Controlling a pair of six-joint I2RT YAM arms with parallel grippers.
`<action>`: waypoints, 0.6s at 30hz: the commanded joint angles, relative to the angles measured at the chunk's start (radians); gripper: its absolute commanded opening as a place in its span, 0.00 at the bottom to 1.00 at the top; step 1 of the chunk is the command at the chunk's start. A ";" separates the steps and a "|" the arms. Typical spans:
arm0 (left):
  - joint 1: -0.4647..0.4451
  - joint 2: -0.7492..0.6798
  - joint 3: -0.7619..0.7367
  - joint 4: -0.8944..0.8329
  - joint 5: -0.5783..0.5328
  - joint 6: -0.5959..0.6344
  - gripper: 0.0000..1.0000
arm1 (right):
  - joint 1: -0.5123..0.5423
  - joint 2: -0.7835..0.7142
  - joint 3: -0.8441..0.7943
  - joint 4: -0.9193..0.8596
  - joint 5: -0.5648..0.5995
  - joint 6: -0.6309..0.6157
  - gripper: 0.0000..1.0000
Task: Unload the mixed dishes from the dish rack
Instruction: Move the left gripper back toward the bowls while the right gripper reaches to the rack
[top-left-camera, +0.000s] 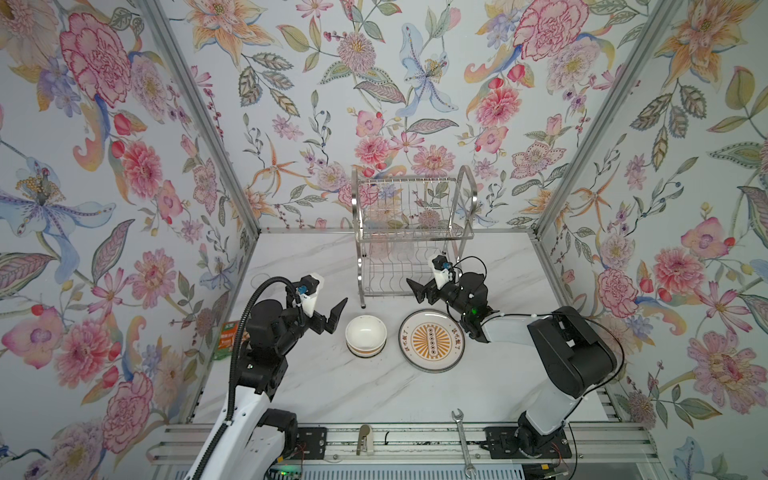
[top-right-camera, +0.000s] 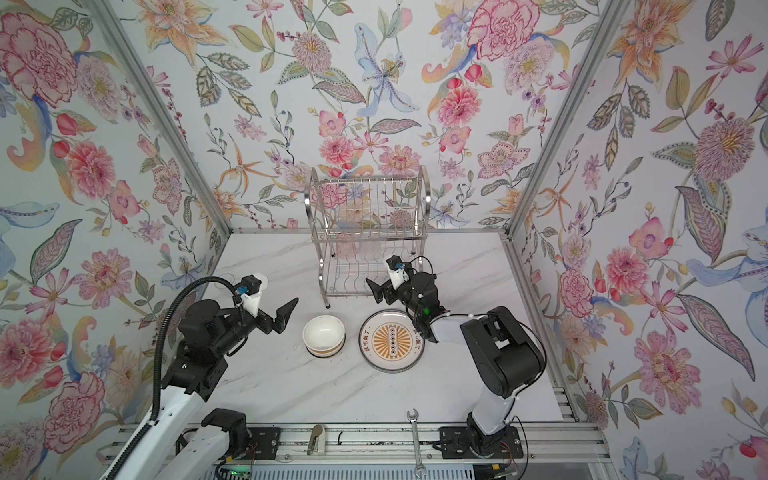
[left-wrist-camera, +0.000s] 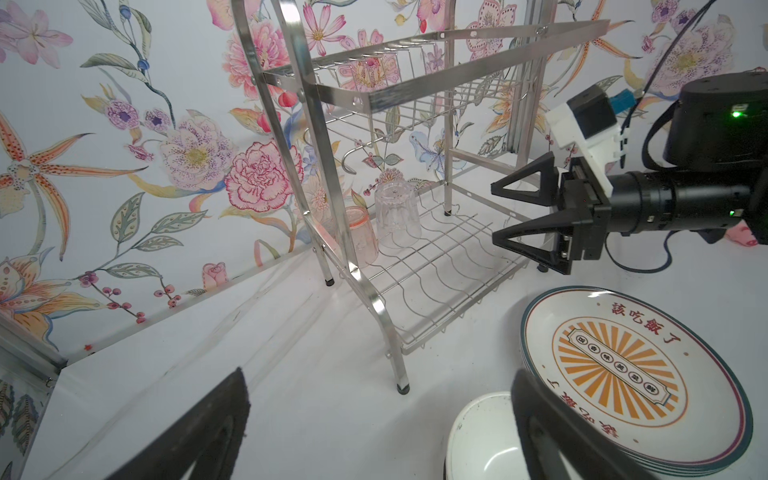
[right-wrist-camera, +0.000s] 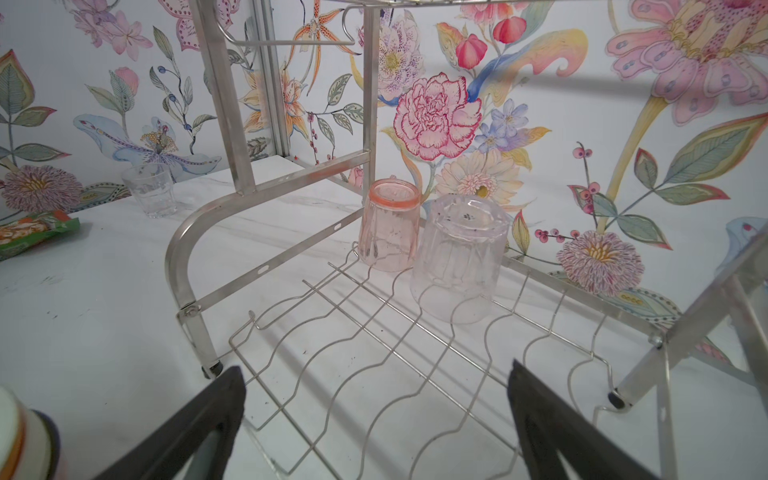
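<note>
I need to move my right gripper outward next, over the bare wires of the lower shelf, until its fingers are astride the upside-down clear tumbler (top-left-camera: 398, 247), because that tumbler is nearer than the pink one.
The steel dish rack (top-left-camera: 465, 232) (top-right-camera: 419, 232) stands at the back of the table. Two tumblers stand upside down on its lower shelf, one pink (right-wrist-camera: 388, 226) (left-wrist-camera: 361, 237) and one clear (right-wrist-camera: 457, 257) (left-wrist-camera: 397, 216). A stack of white bowls (top-left-camera: 365, 334) (top-right-camera: 323, 334) and sunburst plates (top-left-camera: 431, 340) (top-right-camera: 391, 340) sit on the table in front of it. My left gripper (top-left-camera: 332, 318) (left-wrist-camera: 378, 374) hangs open just left of the bowls. Open too, my right gripper (top-left-camera: 415, 291) (right-wrist-camera: 376, 365) points into the lower shelf's front edge, apart from the tumblers.
A third clear tumbler (right-wrist-camera: 151, 189) stands upright on the table left of the rack. The green-orange snack packet (top-left-camera: 226, 336) (right-wrist-camera: 37, 228) lies by the left wall. A steel wrench (top-left-camera: 463, 440) rests on the front rail. Floral walls close in three sides.
</note>
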 joint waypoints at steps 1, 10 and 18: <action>-0.022 0.011 -0.027 0.058 -0.042 0.024 0.99 | -0.013 0.080 0.074 0.047 -0.038 -0.006 0.99; -0.045 0.022 -0.050 0.104 -0.054 0.003 0.99 | -0.043 0.291 0.282 0.038 -0.034 -0.028 0.99; -0.059 0.010 -0.061 0.088 -0.071 0.016 0.99 | -0.059 0.430 0.455 0.002 -0.024 -0.045 0.99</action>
